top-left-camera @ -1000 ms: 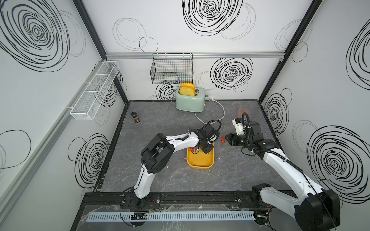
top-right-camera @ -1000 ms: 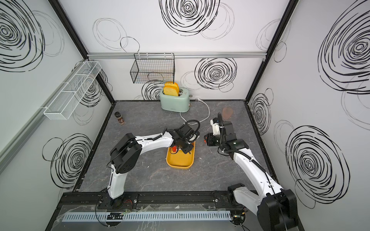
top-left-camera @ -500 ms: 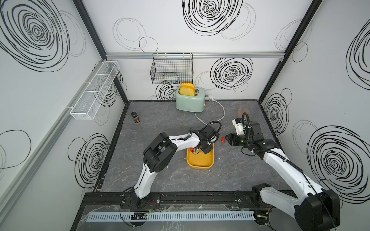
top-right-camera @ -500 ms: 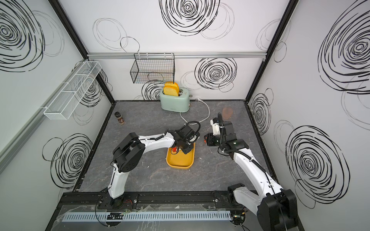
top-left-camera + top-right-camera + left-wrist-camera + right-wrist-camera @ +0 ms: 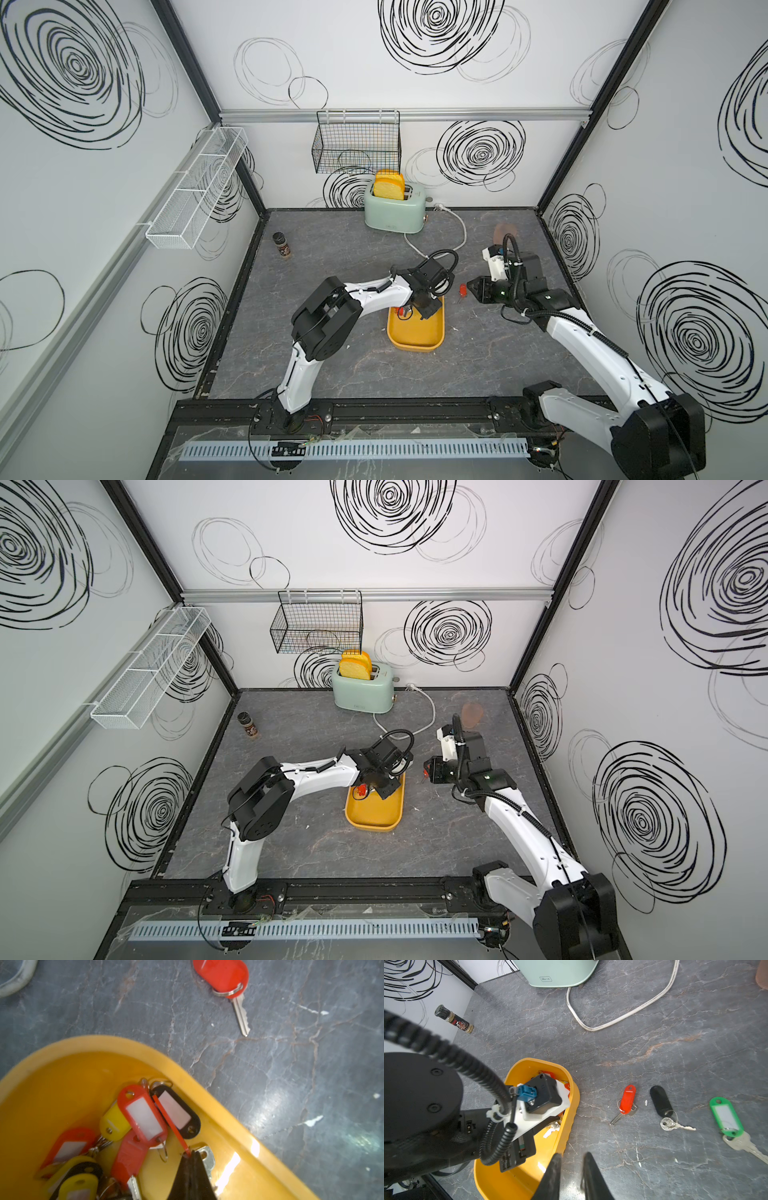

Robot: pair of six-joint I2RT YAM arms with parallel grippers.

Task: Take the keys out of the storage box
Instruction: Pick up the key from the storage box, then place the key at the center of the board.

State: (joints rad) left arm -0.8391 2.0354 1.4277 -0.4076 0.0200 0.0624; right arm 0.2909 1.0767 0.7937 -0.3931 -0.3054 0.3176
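The robot should next move its left gripper up over the box's rim toward the spice bottle, then down to the bare tabletop there, clear of keys, and let go of the tag.
The mustard-yellow storage box lies mid-table. A pile of keys with red, yellow and black tags fills its far end. My left gripper is down inside the box. It is shut on the thin edge of a red tag, with a silver key just behind the fingers. A red-tagged key, a black-tagged key and a green-tagged key lie on the table right of the box. My right gripper hangs slightly open and empty beside the box's right rim.
A mint toaster with bread stands at the back, and its white cable curls toward the box. A spice bottle stands at the back left. A black wire basket and a white mesh basket hang on the walls.
My left gripper has shut on the red tag inside the box. The right arm has not moved.
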